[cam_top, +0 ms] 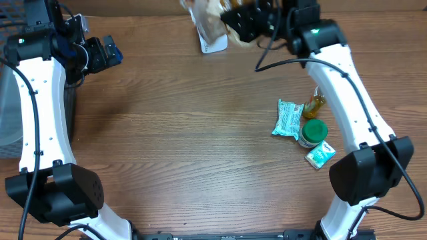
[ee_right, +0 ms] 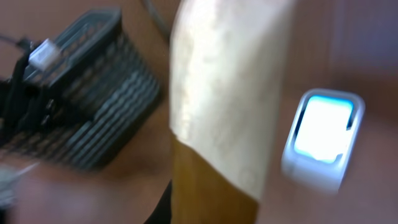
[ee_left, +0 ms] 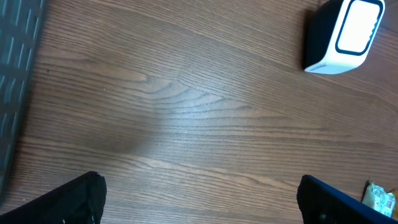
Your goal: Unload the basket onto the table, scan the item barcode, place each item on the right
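My right gripper will next move back from the scanner (cam_top: pixel 213 41). Then it will lower the item beside the green packet and release it.
My right gripper (cam_top: pixel 233 23) is at the table's far edge, shut on the item, a cream and orange-brown packet (cam_top: pixel 205 17). In the right wrist view the packet (ee_right: pixel 230 93) fills the middle, blurred, and hides the jaws. The white scanner (cam_top: pixel 213 41) stands just below the packet; its lit window (ee_right: pixel 323 127) shows to the packet's right. No barcode can be made out. My left gripper (cam_top: pixel 110 53) hovers at the far left, open and empty, fingertips (ee_left: pixel 93 186) wide apart over bare wood. The scanner (ee_left: pixel 342 34) is ahead of it to the right.
A dark wire basket (cam_top: pixel 10 113) stands at the left edge, also seen as the basket (ee_right: pixel 93 112) in the right wrist view. By the right arm lie a green packet (cam_top: pixel 288 119), a green-lidded jar (cam_top: pixel 313 132), a small amber bottle (cam_top: pixel 315 102) and a teal packet (cam_top: pixel 320 154).
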`<state>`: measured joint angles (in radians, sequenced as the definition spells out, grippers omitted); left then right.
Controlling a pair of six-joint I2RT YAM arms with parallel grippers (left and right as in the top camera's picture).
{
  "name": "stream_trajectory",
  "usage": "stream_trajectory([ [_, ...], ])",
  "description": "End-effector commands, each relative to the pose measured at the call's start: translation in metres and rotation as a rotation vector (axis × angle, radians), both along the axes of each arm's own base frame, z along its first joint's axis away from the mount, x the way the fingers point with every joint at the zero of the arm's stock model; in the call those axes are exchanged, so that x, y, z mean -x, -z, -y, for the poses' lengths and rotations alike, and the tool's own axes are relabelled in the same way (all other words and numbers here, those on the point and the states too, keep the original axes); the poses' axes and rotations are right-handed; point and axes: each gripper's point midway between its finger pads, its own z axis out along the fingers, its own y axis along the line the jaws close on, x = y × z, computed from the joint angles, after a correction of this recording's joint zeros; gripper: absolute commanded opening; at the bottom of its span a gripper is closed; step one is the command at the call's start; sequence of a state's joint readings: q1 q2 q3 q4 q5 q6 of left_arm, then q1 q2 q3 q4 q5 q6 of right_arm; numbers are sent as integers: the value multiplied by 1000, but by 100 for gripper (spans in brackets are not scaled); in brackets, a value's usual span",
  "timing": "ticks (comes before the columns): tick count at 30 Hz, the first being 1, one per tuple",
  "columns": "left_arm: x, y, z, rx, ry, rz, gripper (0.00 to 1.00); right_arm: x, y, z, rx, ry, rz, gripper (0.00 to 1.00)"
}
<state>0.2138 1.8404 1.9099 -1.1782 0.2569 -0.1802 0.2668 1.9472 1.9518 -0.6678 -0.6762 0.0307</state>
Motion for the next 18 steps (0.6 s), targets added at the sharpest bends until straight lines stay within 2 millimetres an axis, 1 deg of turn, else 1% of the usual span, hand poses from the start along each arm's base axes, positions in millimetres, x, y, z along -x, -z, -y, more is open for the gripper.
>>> stream_trajectory([
  [1,0,-6,-1,-13,5,16,100,27,36,-1,-47,-51,-273,4],
  [3,0,-6,-1,-13,5,16,99,43,62,6,4,-65,-386,4],
  [5,0,-6,-1,-13,5,16,100,60,85,10,59,-107,-457,4],
  [8,0,-6,0,-13,6,16,99,81,112,13,125,-177,-521,4],
  [9,0,-6,0,-12,6,16,100,86,119,15,146,-188,-539,8],
  [11,0,-6,-1,-13,5,16,99,88,136,22,201,-171,-571,14],
  [12,0,-6,-1,-13,5,16,100,87,146,27,237,-154,-579,15],
  [14,0,-6,0,-13,6,16,100,85,157,35,296,-123,-579,20],
  [15,0,-6,0,-13,6,16,100,84,162,40,326,-107,-575,26],
  [18,0,-6,0,-13,6,16,100,78,170,53,407,-60,-557,36],
])
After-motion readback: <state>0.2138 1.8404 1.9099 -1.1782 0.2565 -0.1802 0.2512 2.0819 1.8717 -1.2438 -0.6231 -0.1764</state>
